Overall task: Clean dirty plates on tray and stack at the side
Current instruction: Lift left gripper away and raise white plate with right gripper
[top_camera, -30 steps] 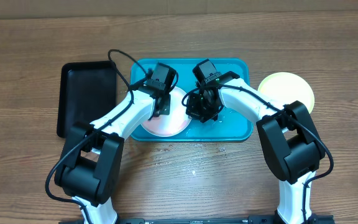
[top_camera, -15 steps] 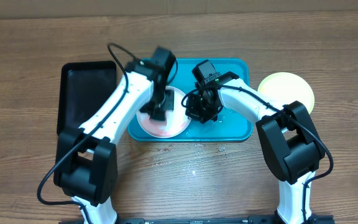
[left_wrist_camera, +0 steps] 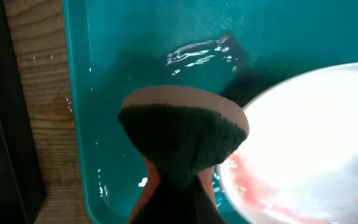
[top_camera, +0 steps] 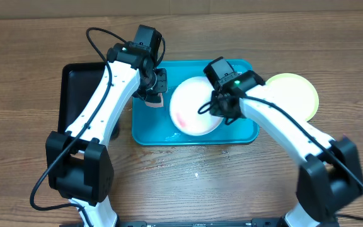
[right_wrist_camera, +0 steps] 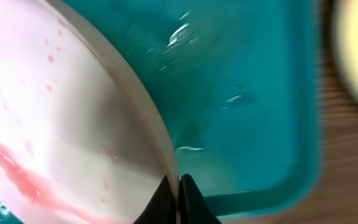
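The yellow-green plate (top_camera: 295, 91) lies right of my right gripper in the overhead view, so I will lift, move that way, and lower to release the white plate's rim atop it.
A white plate (top_camera: 194, 106) with red smears is held tilted above the turquoise tray (top_camera: 244, 131); my right gripper (top_camera: 222, 104) is shut on its right rim. In the right wrist view the jaws (right_wrist_camera: 178, 186) pinch the white plate (right_wrist_camera: 61, 118) at its edge over the wet tray (right_wrist_camera: 247, 93). My left gripper (top_camera: 154, 93) is shut on the green-red sponge (left_wrist_camera: 182, 140), held over the tray's left part (left_wrist_camera: 104, 74), just left of the white plate (left_wrist_camera: 316, 130). A yellow-green plate (top_camera: 295, 91) lies on the table right of the tray. The light blue plate is not visible.
A black rectangular tray (top_camera: 84, 94) lies left of the turquoise tray. Water drops and puddles sit on the turquoise tray floor (left_wrist_camera: 197, 53) and on the wooden table (top_camera: 194, 170) in front of it.
The right gripper has lifted and tilted the white plate and shifted it right. The left gripper with the sponge has moved off the plate, mostly upward.
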### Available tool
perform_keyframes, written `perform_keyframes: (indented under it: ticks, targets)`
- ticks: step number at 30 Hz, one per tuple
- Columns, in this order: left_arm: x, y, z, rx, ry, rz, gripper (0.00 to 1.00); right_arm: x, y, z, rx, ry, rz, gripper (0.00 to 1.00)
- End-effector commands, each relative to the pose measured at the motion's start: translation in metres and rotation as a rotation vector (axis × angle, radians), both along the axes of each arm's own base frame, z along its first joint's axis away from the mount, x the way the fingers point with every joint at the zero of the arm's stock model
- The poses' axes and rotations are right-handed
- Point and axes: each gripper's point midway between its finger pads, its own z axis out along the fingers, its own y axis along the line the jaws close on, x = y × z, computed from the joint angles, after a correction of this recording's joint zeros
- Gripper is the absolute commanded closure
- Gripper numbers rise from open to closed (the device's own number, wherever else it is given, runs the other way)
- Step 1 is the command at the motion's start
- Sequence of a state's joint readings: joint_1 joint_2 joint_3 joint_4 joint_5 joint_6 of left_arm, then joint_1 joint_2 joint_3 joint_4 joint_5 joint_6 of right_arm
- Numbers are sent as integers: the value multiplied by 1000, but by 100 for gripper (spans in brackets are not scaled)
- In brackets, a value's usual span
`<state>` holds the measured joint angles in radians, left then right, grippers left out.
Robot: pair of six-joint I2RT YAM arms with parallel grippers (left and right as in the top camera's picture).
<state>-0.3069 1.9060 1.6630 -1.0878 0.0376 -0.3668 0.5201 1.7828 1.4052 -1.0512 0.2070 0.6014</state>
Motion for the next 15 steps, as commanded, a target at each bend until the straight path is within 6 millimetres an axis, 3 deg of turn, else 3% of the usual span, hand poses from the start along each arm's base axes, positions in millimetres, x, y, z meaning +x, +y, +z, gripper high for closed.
perform_keyframes:
  ticks: [1,10,15]
  targets:
    - [1,1,1,15,-13,-15,96,12,-29,23,-169,-124,-32,96]
    - [1,1,1,15,-12,-14,96,10,-57,59,-370,-270,-114,96]
    - [1,1,1,15,-11,-14,96,10,-55,81,-424,-344,-97,96]
